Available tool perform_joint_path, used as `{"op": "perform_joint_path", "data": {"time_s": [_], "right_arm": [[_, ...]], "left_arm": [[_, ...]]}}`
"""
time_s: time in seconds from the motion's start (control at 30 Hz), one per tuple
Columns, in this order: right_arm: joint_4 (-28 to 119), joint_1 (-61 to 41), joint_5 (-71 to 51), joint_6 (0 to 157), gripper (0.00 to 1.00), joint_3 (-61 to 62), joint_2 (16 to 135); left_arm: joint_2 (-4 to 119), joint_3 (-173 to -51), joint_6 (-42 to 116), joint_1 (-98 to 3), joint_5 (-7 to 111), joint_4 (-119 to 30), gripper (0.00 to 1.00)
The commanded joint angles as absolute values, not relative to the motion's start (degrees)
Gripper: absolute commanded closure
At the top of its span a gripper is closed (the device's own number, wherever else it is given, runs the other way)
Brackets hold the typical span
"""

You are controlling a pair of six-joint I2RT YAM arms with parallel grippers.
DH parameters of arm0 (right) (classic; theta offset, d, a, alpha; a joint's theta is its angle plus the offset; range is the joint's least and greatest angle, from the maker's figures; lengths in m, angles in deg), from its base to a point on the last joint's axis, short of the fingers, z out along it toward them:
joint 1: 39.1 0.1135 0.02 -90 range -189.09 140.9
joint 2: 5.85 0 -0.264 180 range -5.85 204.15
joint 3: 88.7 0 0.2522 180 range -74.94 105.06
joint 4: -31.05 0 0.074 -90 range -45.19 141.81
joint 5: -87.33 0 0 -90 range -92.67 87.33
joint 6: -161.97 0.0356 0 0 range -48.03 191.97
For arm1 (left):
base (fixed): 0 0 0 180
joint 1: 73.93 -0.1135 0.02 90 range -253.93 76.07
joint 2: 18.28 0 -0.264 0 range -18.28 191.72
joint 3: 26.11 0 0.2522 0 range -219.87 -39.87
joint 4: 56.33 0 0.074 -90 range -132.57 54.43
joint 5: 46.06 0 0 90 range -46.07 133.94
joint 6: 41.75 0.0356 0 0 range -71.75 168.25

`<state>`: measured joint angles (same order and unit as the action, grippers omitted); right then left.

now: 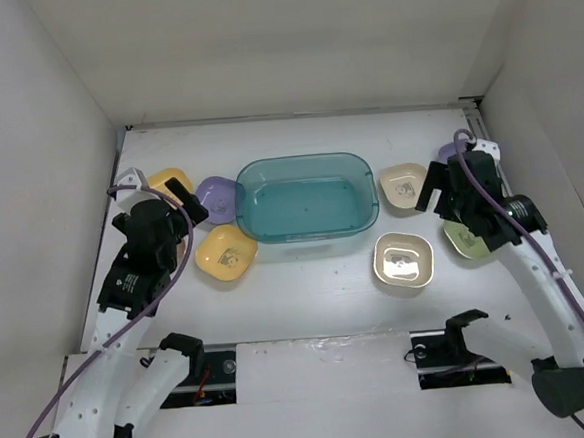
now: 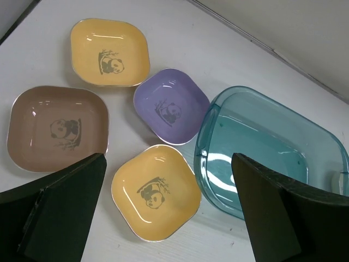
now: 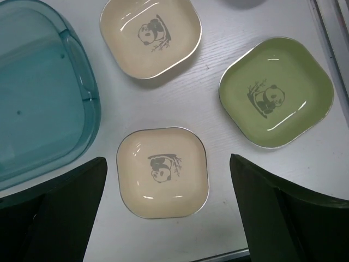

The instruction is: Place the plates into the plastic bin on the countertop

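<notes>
The far beige plate's rim (image 3: 195,12) has room for a finger over the countertop where it faces away from the bin, so my right gripper will go down outward to it there next.
The teal plastic bin (image 1: 303,162) stands empty mid-countertop; it also shows in the left wrist view (image 2: 218,117) and the right wrist view (image 3: 82,82). To its left lie two yellow plates (image 2: 155,194) (image 2: 110,52), a lavender plate (image 2: 170,105) and a brownish plate (image 2: 57,128). To its right lie two beige plates (image 3: 162,172) (image 3: 150,35) and a green plate (image 3: 275,90). My left gripper (image 2: 168,158) is open and empty above the near yellow plate (image 1: 226,256). My right gripper (image 3: 168,158) is open and empty above the near beige plate (image 1: 404,260).
White walls close in the countertop (image 1: 308,308) on the left, right and back. Another lavender plate (image 1: 454,151) peeks out behind my right arm. A metal rail (image 1: 311,350) runs along the near edge by the arm bases.
</notes>
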<state>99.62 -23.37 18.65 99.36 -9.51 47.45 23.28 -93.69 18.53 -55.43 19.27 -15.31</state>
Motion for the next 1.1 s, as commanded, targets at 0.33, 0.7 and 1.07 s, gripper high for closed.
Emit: {"op": "perform_joint_path", "data": {"time_s": [0.33, 0.7, 1.07], "right_arm": [[79.53, -35.84, 17.62, 103.08, 0.00, -5.42, 76.21], [69.16, -44.19, 9.19, 103.08, 0.07, -0.51, 92.91], [66.34, -44.19, 6.73, 103.69, 0.26, -1.02, 100.49]], "left_arm": [[28.39, -96.12, 19.42, -55.74, 22.31, -16.38, 0.00], [27.78, -95.59, 19.94, -55.74, 23.90, -16.91, 0.00], [28.30, -95.59, 19.94, -55.74, 23.90, -16.91, 0.00]]}}
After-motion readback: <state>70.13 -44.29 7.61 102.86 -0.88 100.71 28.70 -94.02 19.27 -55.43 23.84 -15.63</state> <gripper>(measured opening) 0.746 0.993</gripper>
